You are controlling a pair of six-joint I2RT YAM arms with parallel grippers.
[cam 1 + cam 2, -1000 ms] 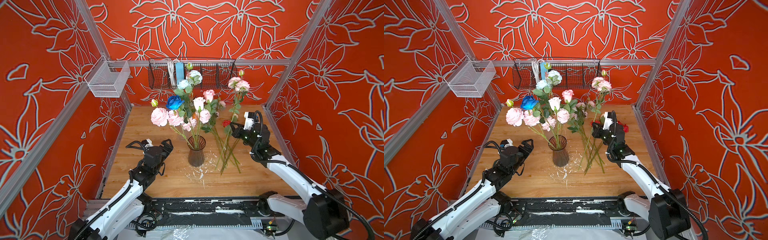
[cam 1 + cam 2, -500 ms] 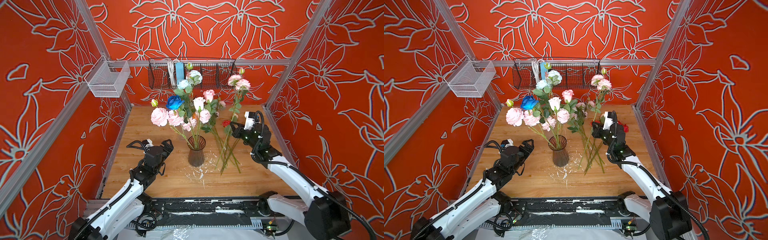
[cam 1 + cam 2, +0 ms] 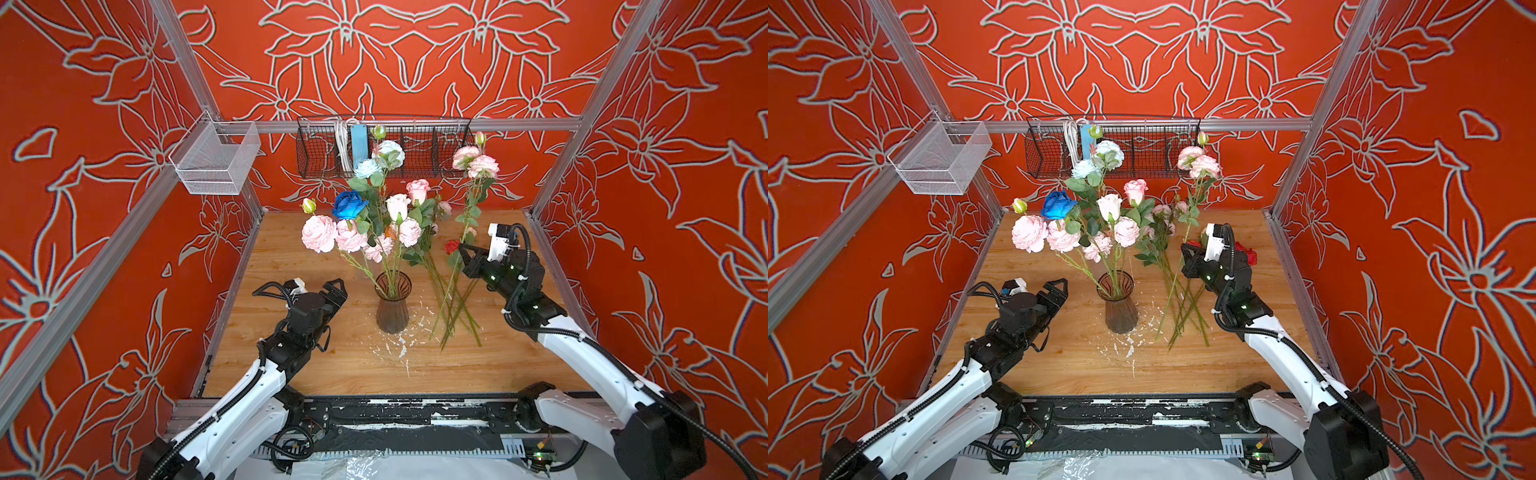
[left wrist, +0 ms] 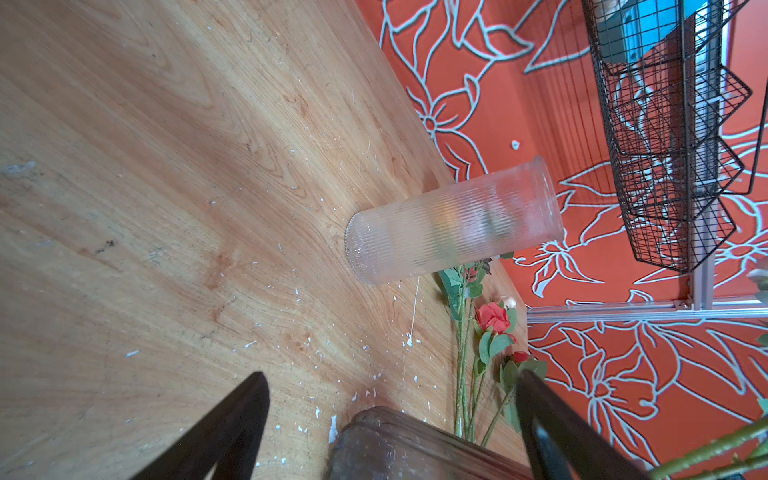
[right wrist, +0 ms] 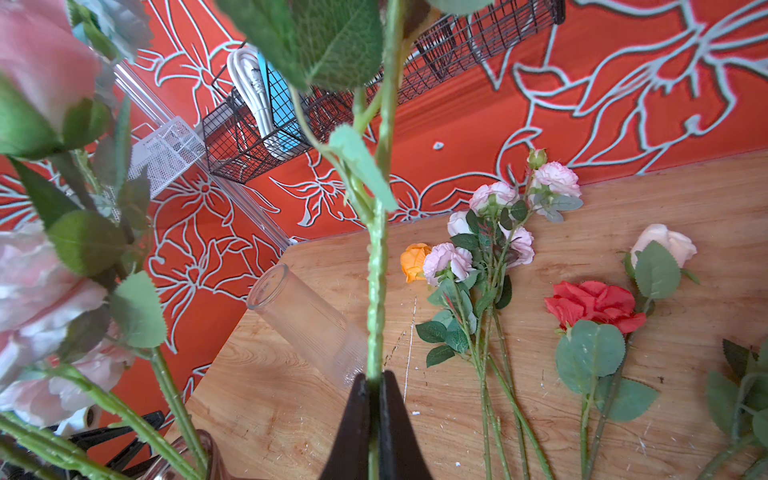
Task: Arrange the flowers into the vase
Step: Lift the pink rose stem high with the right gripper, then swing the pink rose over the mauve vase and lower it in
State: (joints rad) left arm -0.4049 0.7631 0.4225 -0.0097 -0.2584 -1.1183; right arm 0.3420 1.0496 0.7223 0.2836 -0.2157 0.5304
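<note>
My right gripper rises next, brings the green stem's end over the dark vase's opening [image 3: 393,284] [image 5: 187,463] and lowers it in to release. That opening lies toward my left gripper.
A dark brown glass vase [image 3: 392,309] [image 3: 1120,307] stands mid-table with several flowers [image 3: 353,232] in it: pale pink, white, light blue and one deep blue. My right gripper [image 3: 462,248] [image 5: 376,376] is shut on the green stem [image 5: 377,291] of a tall pink-blossomed stalk [image 3: 473,162], held upright to the right of the vase. More flowers [image 3: 453,307] lie on the table beneath it, among them a red rose [image 5: 594,303] and an orange one [image 5: 415,262]. My left gripper [image 3: 332,291] [image 4: 390,376] is open just left of the vase [image 4: 395,449], touching nothing.
A clear ribbed glass cylinder [image 4: 453,224] [image 5: 307,324] stands behind the dark vase near the back wall. A black wire basket [image 3: 382,145] and a white mesh basket [image 3: 216,160] hang on the frame rails. White flecks [image 3: 395,345] litter the wooden table [image 3: 291,374].
The right gripper has lifted the held stalk very slightly. The left arm has not moved.
</note>
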